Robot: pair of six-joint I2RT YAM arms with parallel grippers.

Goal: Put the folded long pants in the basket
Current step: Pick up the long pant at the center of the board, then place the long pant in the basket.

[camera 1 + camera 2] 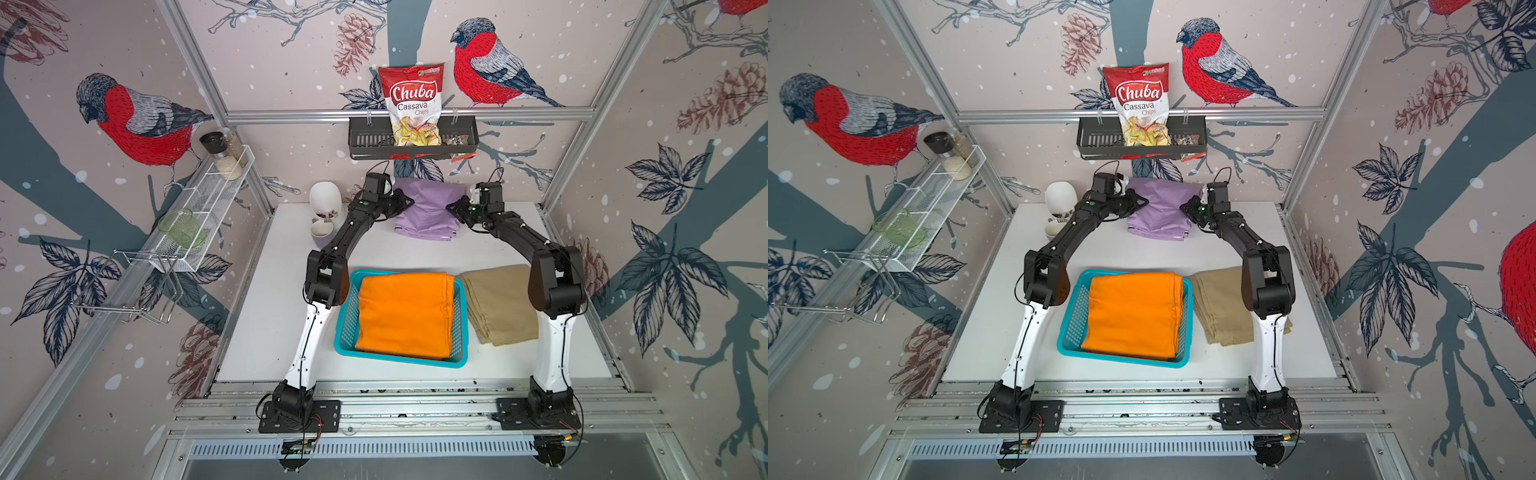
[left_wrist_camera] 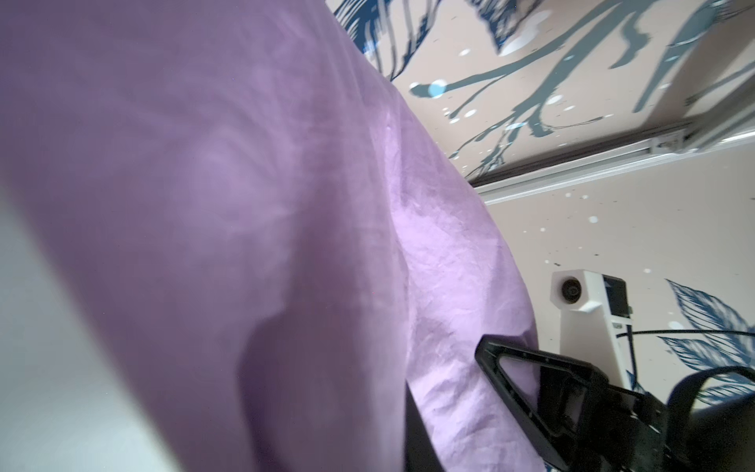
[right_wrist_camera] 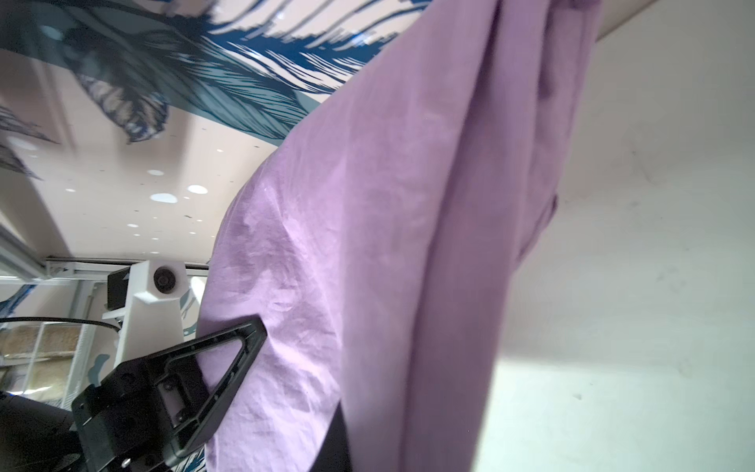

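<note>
I will next bring the lilac pants (image 1: pixel 428 212) back with my left gripper and release them over the orange folded pants (image 1: pixel 405 316), since the turquoise basket lies back from this gripper.
The lilac folded long pants (image 1: pixel 428 212) (image 1: pixel 1160 210) hang above the far middle of the table, spread out between both arms. My left gripper (image 1: pixel 409 203) (image 2: pixel 447 367) is shut on their left side, and lilac cloth (image 2: pixel 286 204) fills its wrist view. On the right side, my right gripper (image 1: pixel 451 208) (image 3: pixel 298 367) is shut on the same cloth (image 3: pixel 367 245). The orange folded pants (image 1: pixel 405 316) lie inside the turquoise basket (image 1: pixel 345 324) near the front. Khaki folded pants (image 1: pixel 498 303) rest on the table just right of the basket.
A white egg-shaped pot (image 1: pixel 326 199) and a small cup (image 1: pixel 322 232) stand at the far left of the table, beside my left arm. A black wall rack (image 1: pixel 365 143) with a chips bag hangs above the lilac pants. A white wire shelf (image 1: pixel 208 208) lines the left wall.
</note>
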